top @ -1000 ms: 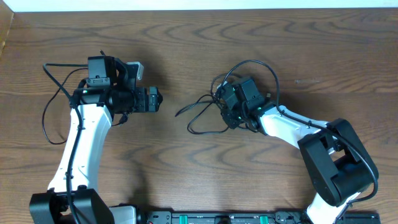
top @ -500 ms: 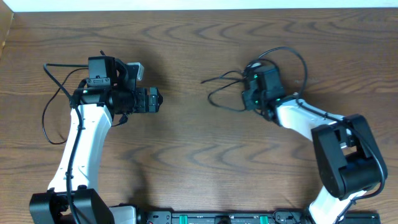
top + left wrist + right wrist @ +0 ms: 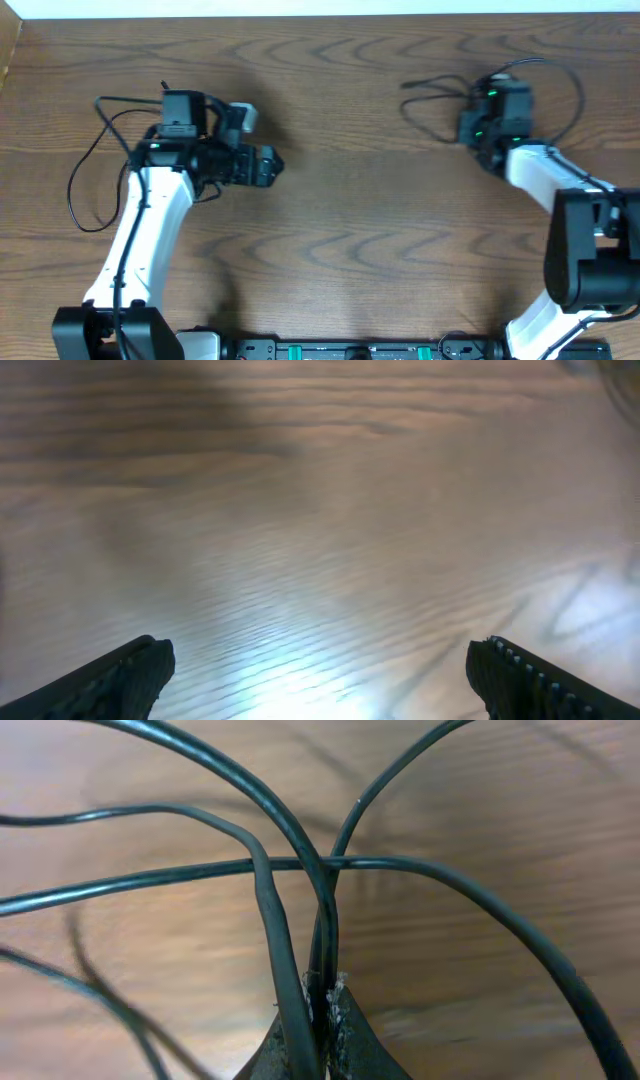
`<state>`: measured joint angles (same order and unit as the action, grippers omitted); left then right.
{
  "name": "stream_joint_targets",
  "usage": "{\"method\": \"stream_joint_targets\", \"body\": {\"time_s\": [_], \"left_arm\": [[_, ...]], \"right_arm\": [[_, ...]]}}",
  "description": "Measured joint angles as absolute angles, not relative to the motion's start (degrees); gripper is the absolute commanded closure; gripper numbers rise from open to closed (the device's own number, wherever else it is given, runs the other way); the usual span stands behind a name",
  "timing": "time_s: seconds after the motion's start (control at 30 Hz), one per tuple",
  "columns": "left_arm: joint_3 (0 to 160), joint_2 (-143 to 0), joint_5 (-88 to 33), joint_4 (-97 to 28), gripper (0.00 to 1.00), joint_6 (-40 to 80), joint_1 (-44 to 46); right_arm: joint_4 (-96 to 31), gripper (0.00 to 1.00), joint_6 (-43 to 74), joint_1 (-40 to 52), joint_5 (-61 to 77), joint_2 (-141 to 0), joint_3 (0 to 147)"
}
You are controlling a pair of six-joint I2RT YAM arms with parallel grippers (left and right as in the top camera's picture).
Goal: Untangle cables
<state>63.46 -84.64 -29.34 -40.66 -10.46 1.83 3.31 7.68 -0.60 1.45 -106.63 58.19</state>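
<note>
I need my right gripper to carry the cables onto the bare wood to its right in the overhead view and release them far from the lead.
Thin black cables (image 3: 432,108) hang in loops right of the table's middle, the arm's own cable arcing out to the right of the wrist. My right gripper (image 3: 482,126) is shut on them. In the right wrist view two or three strands are pinched between the fingertips of the right gripper (image 3: 326,1008), and the other cables (image 3: 258,870) fan out above it over the wood. My left gripper (image 3: 263,167) stands on the left half of the table, far from the cables. In the left wrist view the left gripper (image 3: 320,658) is wide open over bare wood.
A thin black lead (image 3: 84,165) loops on the table beside the left arm. The wooden table (image 3: 350,220) ends at a pale wall along the back. A black rail (image 3: 350,351) runs along the front edge.
My right gripper is carrying the cable bundle from the table's middle towards the far right. The left gripper has shifted slightly to the right, still open.
</note>
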Motion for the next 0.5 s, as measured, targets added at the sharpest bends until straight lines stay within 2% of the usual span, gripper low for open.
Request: {"method": "stream_joint_targets", "body": {"time_s": [0.5], "left_arm": [[63.5, -85.1, -30.0, -38.2, 0.02, -11.7, 14.3]], "right_arm": [[15.7, 0.99, 11.9, -20.1, 1.3, -106.6, 58.3]]}}
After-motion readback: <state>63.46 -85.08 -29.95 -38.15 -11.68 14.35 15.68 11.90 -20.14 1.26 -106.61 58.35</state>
